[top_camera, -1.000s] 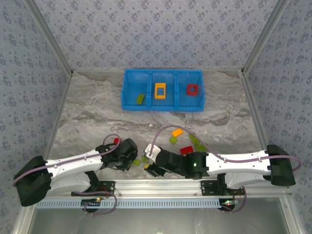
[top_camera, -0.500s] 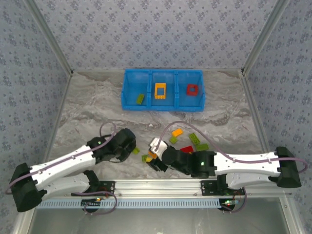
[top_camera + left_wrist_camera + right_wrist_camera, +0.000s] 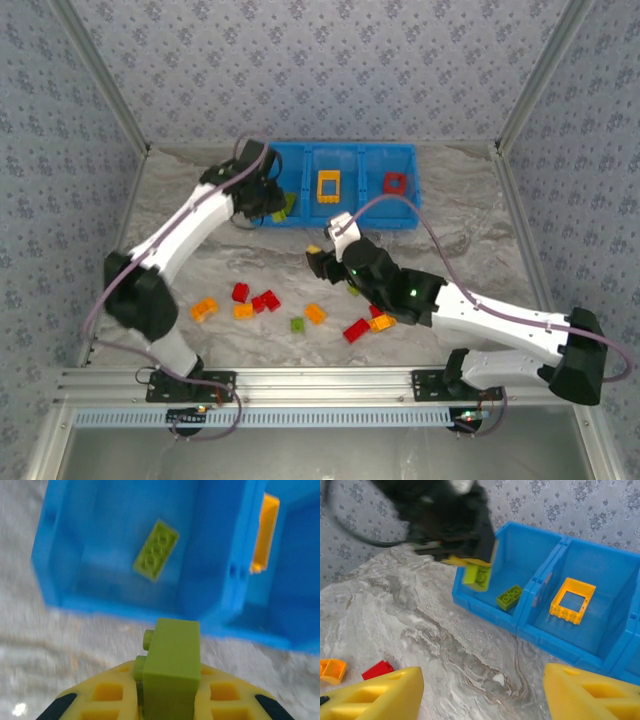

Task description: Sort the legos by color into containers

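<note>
My left gripper moves outward past the near side of the tray's section next, then down to release the brick. The bare tray bottom [image 3: 107,570] beside the lego lies below and outward of the gripper.
The blue tray [image 3: 371,221] has three compartments: a lime green lego [image 3: 288,204] lies in the left one, a yellow frame [image 3: 328,186] in the middle, a red frame [image 3: 397,183] in the right. My left gripper [image 3: 267,208] is shut on a lime green brick [image 3: 172,650] and holds it just above the near wall of the left compartment [image 3: 125,611]. The right wrist view shows that held brick [image 3: 477,576] too. My right gripper [image 3: 322,258] hangs open over bare table before the tray, nothing between its fingers [image 3: 375,695]. Red, orange and green legos lie loose on the near table.
Loose legos spread across the front: an orange one [image 3: 204,309], red ones [image 3: 240,292] [image 3: 265,301] [image 3: 355,330], a green one [image 3: 297,324], further orange ones [image 3: 315,313] [image 3: 380,322]. Patterned walls close in the back and sides. The marbled table [image 3: 200,250] between tray and bricks is bare.
Both arms rose from the near edge. The left gripper shut on a green brick and carried it to the tray's left compartment. The right gripper moved up to mid-table, uncovering loose bricks.
</note>
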